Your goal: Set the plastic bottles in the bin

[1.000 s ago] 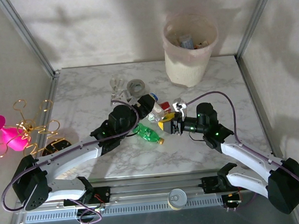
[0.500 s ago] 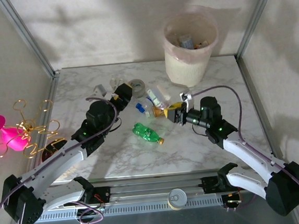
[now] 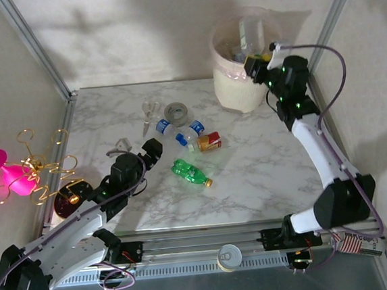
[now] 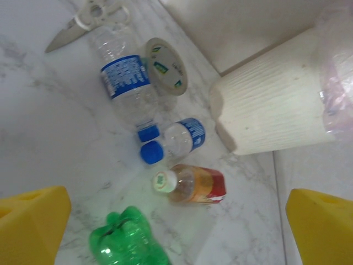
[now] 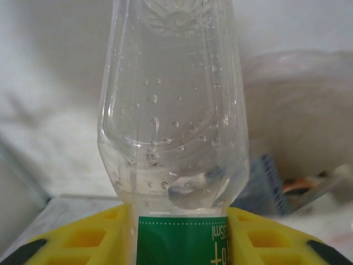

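The bottle goes outward over the opening next for release by my right gripper, now above the bin's near rim. The cream bin's opening (image 3: pixel 237 39) (image 5: pixel 298 121) lies outward of it.
My right gripper (image 3: pixel 255 61) is up at the rim of the cream bin (image 3: pixel 242 86), shut on a clear bottle with a green label (image 3: pixel 249 33) that stands above the bin's opening. In the right wrist view that bottle (image 5: pixel 175 110) sits between the yellow fingers (image 5: pixel 83 240). Four bottles lie on the marble: a clear one with a blue label (image 4: pixel 124 83), a small blue-capped one (image 4: pixel 179 138), an orange-red labelled one (image 4: pixel 196 185) and a green one (image 4: pixel 127 243). My left gripper (image 3: pixel 150 151) is open, just left of the group, holding nothing.
Scissors (image 3: pixel 148 111) and a grey tape roll (image 3: pixel 175 110) lie behind the bottles. A small grey camera (image 3: pixel 118 149) sits on my left arm. A pink and gold wire ornament (image 3: pixel 20 175) stands off the table's left edge. Metal frame posts (image 3: pixel 328 18) flank the bin.
My right arm has carried the clear bottle from the table's middle up to the bin. My left arm has drawn back toward the near left, away from the bottles.
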`<state>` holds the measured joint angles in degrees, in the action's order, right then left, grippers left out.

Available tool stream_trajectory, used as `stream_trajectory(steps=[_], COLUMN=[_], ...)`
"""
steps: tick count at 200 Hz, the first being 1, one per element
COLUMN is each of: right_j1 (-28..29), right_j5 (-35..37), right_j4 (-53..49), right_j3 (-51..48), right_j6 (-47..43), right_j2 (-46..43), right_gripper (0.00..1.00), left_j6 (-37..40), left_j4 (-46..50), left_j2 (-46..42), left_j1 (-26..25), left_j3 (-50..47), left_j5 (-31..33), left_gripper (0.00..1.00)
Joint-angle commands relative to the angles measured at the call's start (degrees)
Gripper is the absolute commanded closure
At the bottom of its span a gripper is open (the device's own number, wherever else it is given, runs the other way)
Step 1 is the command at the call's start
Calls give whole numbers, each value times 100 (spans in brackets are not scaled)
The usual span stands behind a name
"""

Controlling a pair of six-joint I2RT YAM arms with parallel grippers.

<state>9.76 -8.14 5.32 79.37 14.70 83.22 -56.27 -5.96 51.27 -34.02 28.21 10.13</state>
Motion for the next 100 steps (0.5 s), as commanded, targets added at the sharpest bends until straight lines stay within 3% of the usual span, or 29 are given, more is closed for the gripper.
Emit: stream_trajectory(steps=[1,53,85,100], right_j1=[-88,-113,-115,-114], right_j5=[520,891,1030,1079], right_j4=[-418,-1755,-1922,-1884], right_j3=[1069,3449,3588,3560], right_j6=[-51,-117,28,56], right_j2=[933,2614,2832,2831], right_gripper=[67,65,61,53], left_j6=[-223,-447,-366,-371], left_j4=[89,-30,212,244], left_j2=[-284,-755,-922,-977], left_j1=[44,53,58,53], left_j3=[-179,-533,-518,-532], left_j5=[121,206,287,314], left_gripper=[0,0,0,0])
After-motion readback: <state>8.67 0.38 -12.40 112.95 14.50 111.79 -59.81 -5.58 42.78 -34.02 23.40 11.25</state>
